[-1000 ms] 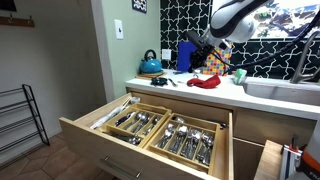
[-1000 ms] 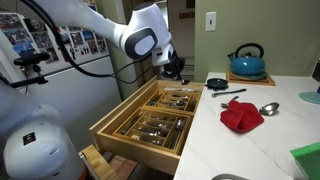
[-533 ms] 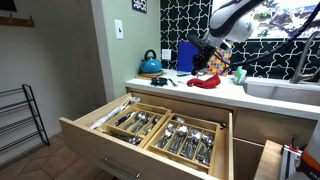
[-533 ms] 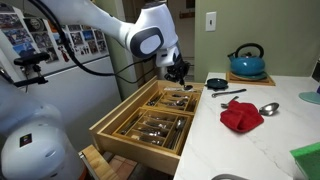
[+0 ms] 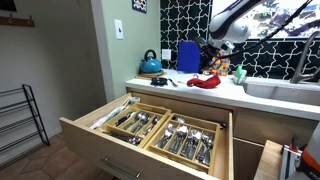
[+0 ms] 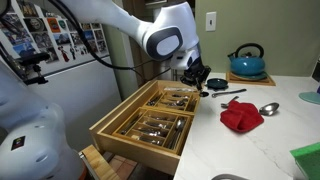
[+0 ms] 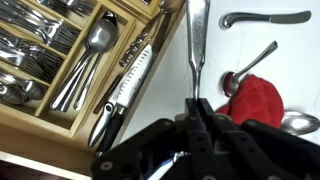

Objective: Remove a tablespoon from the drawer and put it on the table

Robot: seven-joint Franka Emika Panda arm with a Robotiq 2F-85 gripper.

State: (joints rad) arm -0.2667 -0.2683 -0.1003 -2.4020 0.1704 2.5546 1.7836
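Next, my gripper moves down to bare white countertop beside the red cloth and releases the tablespoon there, since it lies below, clear of the drawer (image 5: 100,135).
The light-wood drawer (image 5: 100,135) stands pulled open, its divider trays full of silver cutlery; it also shows in an exterior view (image 6: 110,128) and at the left of the wrist view (image 7: 40,110). My gripper (image 7: 197,106) is shut on the handle of a silver tablespoon (image 7: 197,40), which hangs over the white countertop (image 7: 170,75) just past the drawer's edge. In both exterior views the gripper (image 6: 200,79) (image 5: 213,64) hovers above the counter's (image 6: 255,150) edge, near the red cloth (image 6: 241,115).
On the counter lie a red cloth (image 7: 262,100), a loose spoon (image 6: 268,108), a silver utensil (image 7: 265,17) and a blue kettle (image 6: 246,62) at the back. A sink (image 5: 285,90) sits beyond the cloth. Patterned tile backs the counter.
The arm has swung from above the open drawer across to the countertop edge, with the tablespoon held in the shut jaws.
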